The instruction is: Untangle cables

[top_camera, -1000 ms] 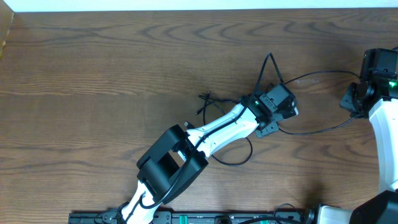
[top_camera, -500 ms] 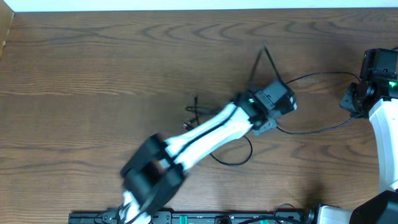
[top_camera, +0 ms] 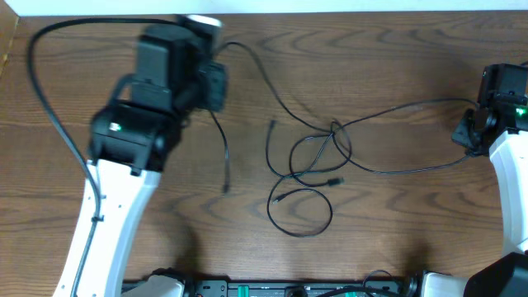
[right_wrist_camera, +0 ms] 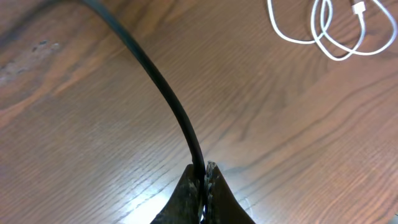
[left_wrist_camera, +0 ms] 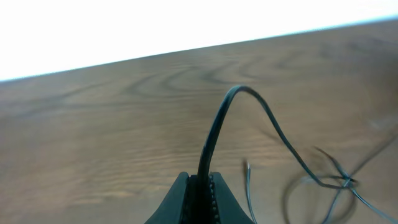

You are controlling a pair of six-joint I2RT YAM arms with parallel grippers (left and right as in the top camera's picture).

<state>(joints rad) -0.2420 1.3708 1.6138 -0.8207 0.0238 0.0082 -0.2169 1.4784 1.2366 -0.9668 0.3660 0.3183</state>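
Observation:
The right gripper carries its black cable outward and slightly toward the tangle next, as the cable still runs into it, and then releases the cable.
Thin black cables (top_camera: 318, 157) lie tangled at the table's centre, with a loose loop (top_camera: 301, 213) in front of them. My left gripper (top_camera: 216, 87) is at the far left, shut on one black cable (left_wrist_camera: 214, 130). That cable runs right to the tangle (left_wrist_camera: 336, 180), and its short end hangs down (top_camera: 227, 165). My right gripper (top_camera: 464, 132) is at the right edge, shut on another black cable (right_wrist_camera: 168, 99) that runs left into the tangle. A white cable (right_wrist_camera: 323, 31) lies coiled on the table in the right wrist view; the overhead view does not show it.
The wooden table (top_camera: 396, 239) has a white far edge (top_camera: 346, 7). The left arm's own thick black cable (top_camera: 41, 99) arcs over the table's left side. The left arm's white link (top_camera: 107, 214) crosses the front left.
My left arm has swung from the table's centre to the far left, drawing a black cable with it and uncovering the tangle. The right arm has not moved.

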